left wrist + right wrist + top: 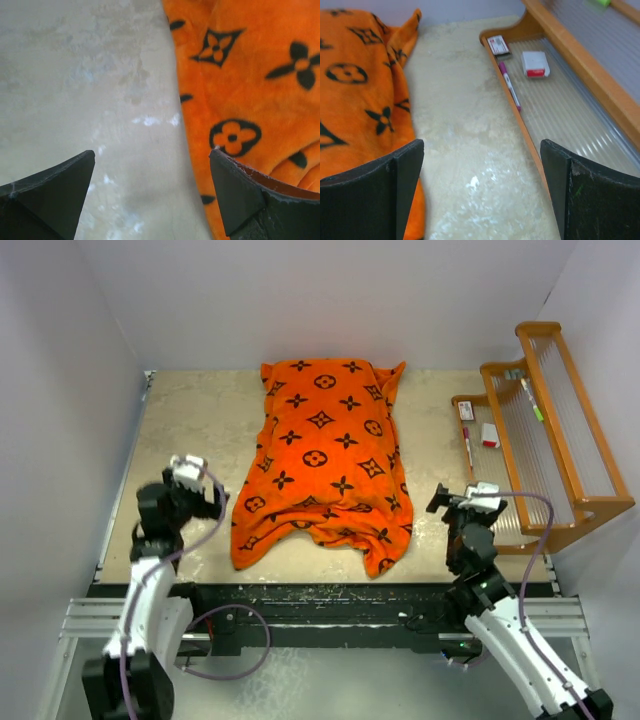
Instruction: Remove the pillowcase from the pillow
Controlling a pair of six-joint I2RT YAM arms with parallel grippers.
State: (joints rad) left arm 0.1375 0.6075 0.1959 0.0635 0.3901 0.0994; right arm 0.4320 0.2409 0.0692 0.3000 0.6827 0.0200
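Note:
My right gripper swings across and down onto the near end's bunched fold (306,524) next, to its left in the top view, as folds stand raised there.
The orange pillowcase (325,460) with dark brown motifs lies lengthwise in the middle of the table, bulging over the pillow inside, which is hidden. Its near end is rumpled and folded. My left gripper (212,502) is open and empty just left of the pillowcase's near left edge; in the left wrist view the fabric (250,100) fills the right side and my gripper (152,172) hovers over bare table beside it. My right gripper (440,502) is open and empty, right of the pillowcase's near right edge; in the right wrist view (482,170) the fabric (355,100) lies to its left.
A wooden rack (545,430) with a ribbed clear tray stands at the right edge, holding a pink marker (510,85), a small white-and-red box (536,64) and a card. White walls enclose the table. The table's front edge (320,585) is close to the pillowcase's near end.

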